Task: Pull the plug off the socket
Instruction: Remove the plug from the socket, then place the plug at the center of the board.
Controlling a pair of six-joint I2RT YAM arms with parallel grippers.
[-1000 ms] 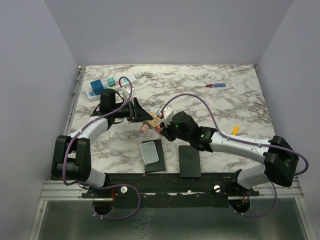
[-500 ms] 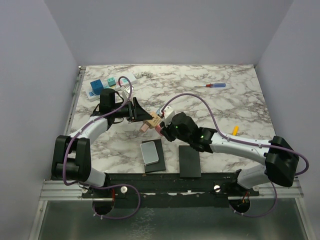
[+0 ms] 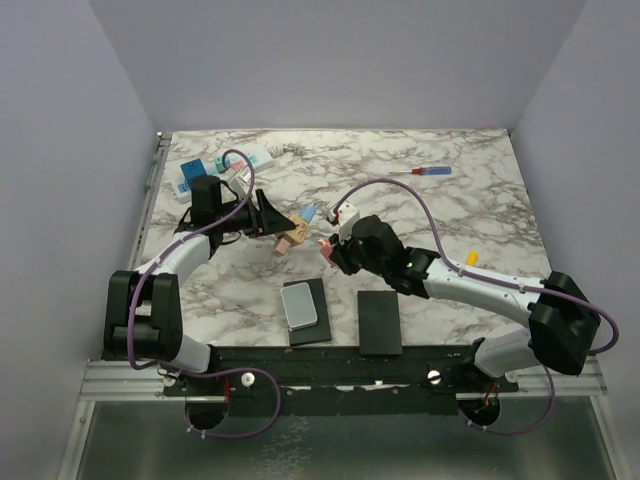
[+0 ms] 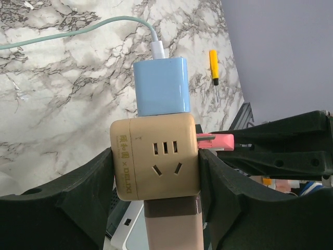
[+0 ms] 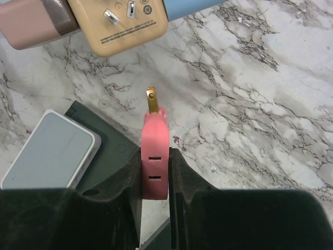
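Observation:
I will lower the freed plug with my right gripper and let it go on open marble beyond the grey device, which is below the gripper, to its left in the top view.
My left gripper [image 4: 156,174] is shut on a tan cube socket [image 4: 158,156], held above the table [image 3: 292,238]. A blue charger [image 4: 160,86] with a pale cable and a rose-brown adapter [image 4: 174,224] are plugged into two of its faces. My right gripper [image 5: 155,169] is shut on a pink plug [image 5: 155,156]. The plug's brass prong [image 5: 152,99] is bare and points at the cube [image 5: 122,21], with a gap of marble between them. From above, the plug [image 3: 326,247] sits just right of the cube.
A white power strip [image 3: 215,165] with blue and teal outlets lies at the back left. A grey device [image 3: 302,305] rests on a black pad, with another black pad [image 3: 379,322] to its right. A screwdriver [image 3: 425,171] lies far right, a yellow one [image 3: 470,260] nearer.
The pink plug was against the cube socket a second ago; now it is out and apart from it. My left gripper has carried the cube back and left, my right has drawn away.

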